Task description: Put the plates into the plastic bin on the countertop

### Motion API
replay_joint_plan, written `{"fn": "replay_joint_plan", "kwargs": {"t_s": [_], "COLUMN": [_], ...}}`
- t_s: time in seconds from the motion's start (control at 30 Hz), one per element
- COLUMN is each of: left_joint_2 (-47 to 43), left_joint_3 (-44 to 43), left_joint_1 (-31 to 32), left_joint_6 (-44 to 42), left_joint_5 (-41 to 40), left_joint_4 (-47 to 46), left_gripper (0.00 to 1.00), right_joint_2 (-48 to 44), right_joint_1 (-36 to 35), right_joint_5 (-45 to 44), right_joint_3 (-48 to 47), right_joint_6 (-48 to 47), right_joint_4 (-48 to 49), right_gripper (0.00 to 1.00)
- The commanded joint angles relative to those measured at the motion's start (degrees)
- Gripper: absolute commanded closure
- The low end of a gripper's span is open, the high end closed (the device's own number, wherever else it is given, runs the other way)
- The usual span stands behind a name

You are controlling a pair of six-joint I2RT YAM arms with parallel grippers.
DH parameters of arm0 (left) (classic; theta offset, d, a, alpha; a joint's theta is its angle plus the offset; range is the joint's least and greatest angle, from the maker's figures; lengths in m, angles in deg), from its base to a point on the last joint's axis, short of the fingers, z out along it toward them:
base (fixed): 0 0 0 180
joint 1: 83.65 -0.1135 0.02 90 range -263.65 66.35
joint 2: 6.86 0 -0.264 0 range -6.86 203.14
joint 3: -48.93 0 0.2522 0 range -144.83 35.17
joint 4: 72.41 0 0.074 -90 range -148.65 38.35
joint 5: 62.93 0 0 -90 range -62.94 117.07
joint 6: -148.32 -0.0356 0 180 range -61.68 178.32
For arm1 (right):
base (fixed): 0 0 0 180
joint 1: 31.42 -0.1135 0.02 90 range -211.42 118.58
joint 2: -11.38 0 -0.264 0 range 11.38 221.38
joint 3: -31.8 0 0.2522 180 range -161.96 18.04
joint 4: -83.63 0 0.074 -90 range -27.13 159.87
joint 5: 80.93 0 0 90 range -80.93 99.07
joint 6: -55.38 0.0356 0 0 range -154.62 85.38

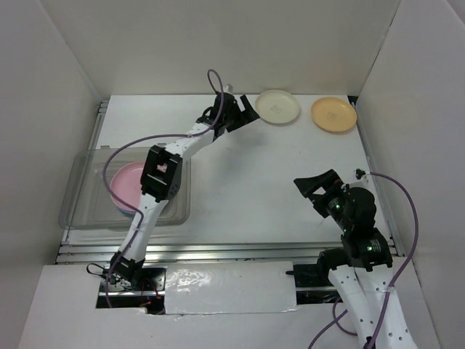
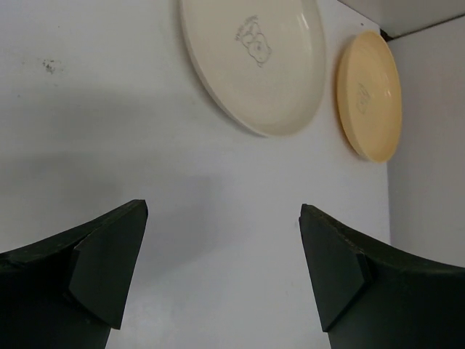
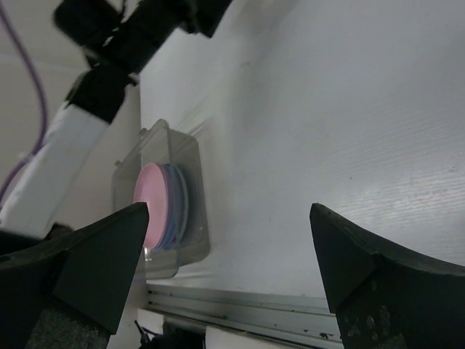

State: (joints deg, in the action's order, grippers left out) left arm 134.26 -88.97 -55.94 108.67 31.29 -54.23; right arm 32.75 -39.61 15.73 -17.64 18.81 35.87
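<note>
My right gripper moves outward and down next, to the cream plate's rim [image 1: 295,118] facing the orange plate. The gap between the plates has room for a finger.
A cream plate [image 1: 277,106] and an orange plate [image 1: 334,114] lie on the white countertop [image 1: 261,182] at the back right. The left wrist view also shows the cream plate [image 2: 254,58] and the orange plate [image 2: 369,94]. My left gripper [image 1: 251,113] is open and empty, just left of the cream plate. The clear plastic bin [image 1: 83,211] at the left holds a stack with a pink plate [image 1: 125,182] on top and blue and purple rims below [image 3: 178,203]. My right gripper [image 1: 317,190] is open and empty above the table's right side.
White panels wall the table on the left, back and right. A metal rail [image 1: 218,251] runs along the near edge. My left arm [image 1: 156,182] reaches over the bin's right part.
</note>
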Motion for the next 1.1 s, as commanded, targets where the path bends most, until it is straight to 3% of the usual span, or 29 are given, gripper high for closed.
{"fn": "replay_joint_plan", "kwargs": {"t_s": [0.0, 0.13, 0.23, 0.3, 0.4, 0.5, 0.53, 0.57, 0.7, 0.8, 1.0, 1.07], "left_joint_2": [7.57, 15.74, 15.51, 11.48, -2.13, -14.69, -16.56, -18.14, -25.18, -30.63, -42.93, -48.38], "left_joint_3": [-7.95, -12.17, -9.48, 0.31, 15.53, 17.62, 17.27, 16.83, 15.86, 16.21, 20.23, 22.71], "left_joint_1": [1.12, 0.86, 0.42, 0.51, 2.52, 4.02, 4.02, 3.76, 2.01, 0.86, -0.89, 0.76], "left_joint_6": [3.96, 6.16, 8.18, 8.02, 3.28, -2.69, -3.15, -3.67, -6.83, -10.00, -17.38, -17.91], "left_joint_5": [-3.87, -8.52, -8.63, -7.66, -9.76, -12.05, -12.14, -10.75, -3.21, -0.55, -3.78, -10.69], "left_joint_4": [-10.46, -17.52, -20.15, -24.08, -24.82, -10.65, -10.58, -4.66, 6.81, 13.82, 27.99, 30.71], "left_gripper": [0.01, 0.01, 0.02, 0.04, 0.03, 0.01, 0.01, 0.01, 0.01, 0.01, 0.01, 0.01], "right_joint_2": [-1.94, -2.21, 1.38, 4.72, 14.20, 30.33, 34.06, 38.18, 60.15, 80.16, 99.78, 108.31], "right_joint_1": [-0.78, -0.78, -0.25, 0.97, 4.22, 13.34, 13.37, 14.94, 15.48, 14.61, 11.71, 11.18], "right_joint_5": [5.30, 3.11, -3.31, -4.63, -4.11, 0.45, 1.07, 1.43, 2.31, 2.92, -0.94, -1.03], "right_joint_3": [-1.93, -3.34, -4.13, -3.17, -0.53, -1.05, -2.10, -4.11, -17.90, -31.26, -55.07, -68.16], "right_joint_6": [-2.01, -5.17, -6.58, -6.76, -5.71, -3.61, -3.25, -2.98, -1.93, -1.66, -2.18, -3.15], "right_joint_4": [2.27, 1.40, 0.42, 2.96, 10.67, 21.55, 24.56, 26.51, 30.22, 26.73, 17.33, 10.22], "right_gripper": [0.00, 0.00, 0.00, 0.00, 0.00, 0.00, 0.00, 0.00, 0.00, 0.01, 0.01, 0.01]}}
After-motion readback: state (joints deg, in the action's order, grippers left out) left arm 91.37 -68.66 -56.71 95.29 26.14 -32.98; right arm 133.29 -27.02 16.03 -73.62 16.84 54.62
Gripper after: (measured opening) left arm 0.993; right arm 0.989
